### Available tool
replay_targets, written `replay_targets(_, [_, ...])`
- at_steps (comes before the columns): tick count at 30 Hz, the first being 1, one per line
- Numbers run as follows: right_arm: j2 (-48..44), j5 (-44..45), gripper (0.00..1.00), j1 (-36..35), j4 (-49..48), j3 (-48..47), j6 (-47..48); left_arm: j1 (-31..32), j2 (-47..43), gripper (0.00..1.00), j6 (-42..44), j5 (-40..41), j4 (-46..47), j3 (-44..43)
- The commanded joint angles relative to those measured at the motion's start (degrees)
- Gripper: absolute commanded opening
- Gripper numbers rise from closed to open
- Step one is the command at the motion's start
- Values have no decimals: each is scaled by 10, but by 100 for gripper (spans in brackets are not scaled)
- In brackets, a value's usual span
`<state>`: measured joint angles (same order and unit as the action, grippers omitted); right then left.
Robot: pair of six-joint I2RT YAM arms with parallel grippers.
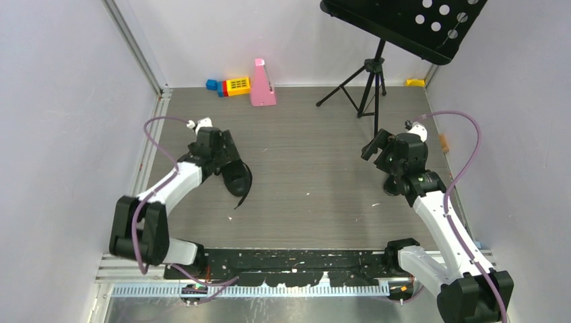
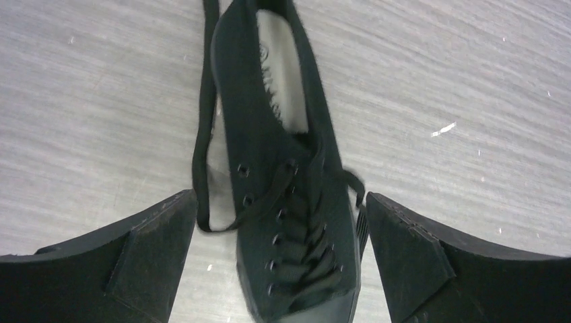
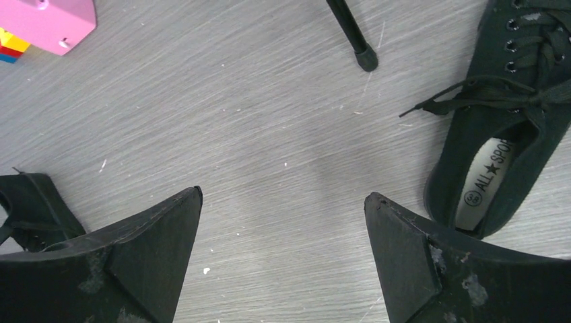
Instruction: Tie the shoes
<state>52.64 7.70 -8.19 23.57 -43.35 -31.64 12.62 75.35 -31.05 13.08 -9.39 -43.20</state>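
The open fingers of my left gripper are already on either side of the shoe, so I need to lower that gripper onto the upper end of the lacing [image 2: 298,167] beside the shoe's opening and close across it.
One black shoe [image 2: 289,202] lies on the grey table with its toe toward my left wrist camera. Its laces [image 2: 198,155] hang loose along one side. My left gripper [image 2: 280,196] is open and straddles the laced front, with a finger [image 2: 145,259] on each side and neither one gripping. From above, this shoe [image 1: 240,178] sits just under the left gripper [image 1: 229,153]. A second black shoe [image 3: 501,134] lies to the right of my right gripper [image 3: 283,194], its lace ends [image 3: 438,104] trailing left. That gripper [image 1: 374,145] is open over bare table.
A black tripod music stand [image 1: 369,81] stands at the back right, one foot [image 3: 365,62] ahead of the right gripper. A pink block [image 1: 262,84] and coloured toy bricks [image 1: 230,86] sit by the back wall. White walls enclose the table on three sides.
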Motion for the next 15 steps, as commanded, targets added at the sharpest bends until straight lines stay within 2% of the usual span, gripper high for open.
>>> replay_targets(1, [3, -28, 96, -1, -37, -33, -2, 2, 84, 98, 17, 20, -53, -97])
replay_targets(4, [4, -39, 96, -1, -41, -28, -5, 2, 146, 81, 22, 18, -81, -143])
replay_targets(9, [5, -41, 95, -1, -36, -24, 0, 3, 182, 35, 31, -31, -78, -165])
replay_targets(12, [7, -47, 94, -1, -36, -25, 3, 10, 181, 16, 46, -51, -80, -169])
replay_targets(13, [9, -53, 93, -1, -37, -27, 3, 15, 178, 5, 52, -57, -84, -172])
replay_targets(14, [12, -59, 92, -1, -38, -27, 3, 19, 174, 0, 59, -63, -86, -175])
replay_targets(15, [16, -64, 91, -1, -38, -29, 3, 29, 167, 0, 66, -70, -84, -175])
